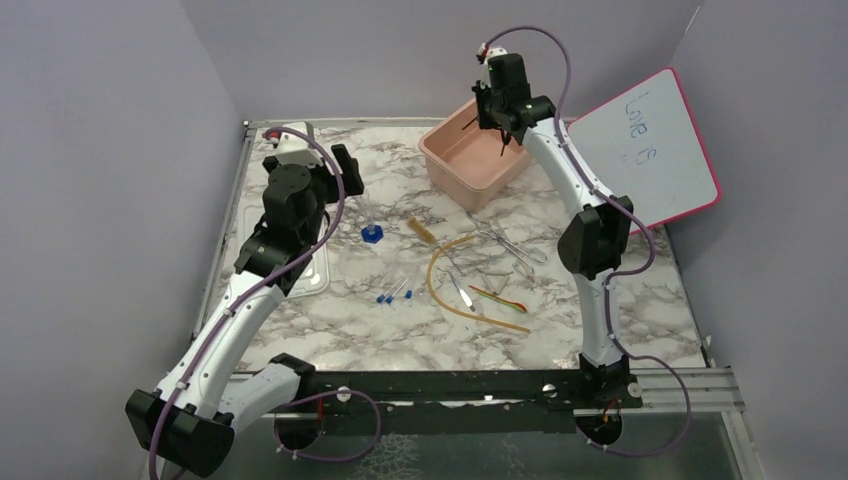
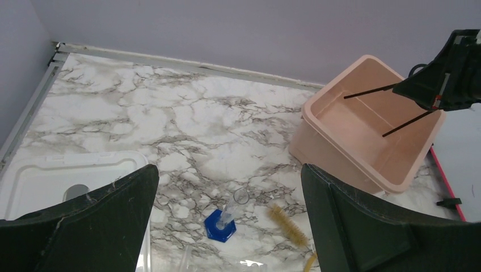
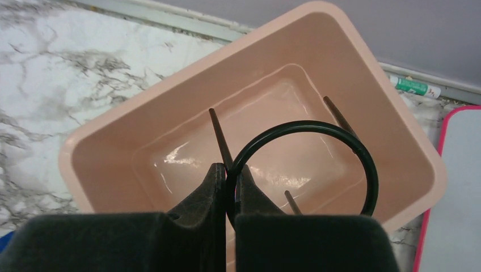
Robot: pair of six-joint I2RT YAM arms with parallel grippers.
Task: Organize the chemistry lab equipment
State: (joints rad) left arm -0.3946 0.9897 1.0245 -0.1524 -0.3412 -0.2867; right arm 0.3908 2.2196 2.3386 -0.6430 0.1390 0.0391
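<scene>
My right gripper will next move down into the pink bin and let go of the tripod's rim there, because the bottom of the bin is below my gripper, under the tripod's legs.
My right gripper is shut on the rim of the black wire ring tripod and holds it above the open pink bin, legs pointing down into it. In the top view this gripper is over the bin at the back. My left gripper is open and empty, raised above the table's back left. Below it stands a blue hexagonal base with a clear tube, next to a tan brush. The tan rubber tube, metal tongs, spatula and blue-tipped pieces lie mid-table.
A white lid lies flat at the left edge of the table. The pink-framed whiteboard leans at the back right, with a marker lying behind the bin. Walls close in the left, back and right sides.
</scene>
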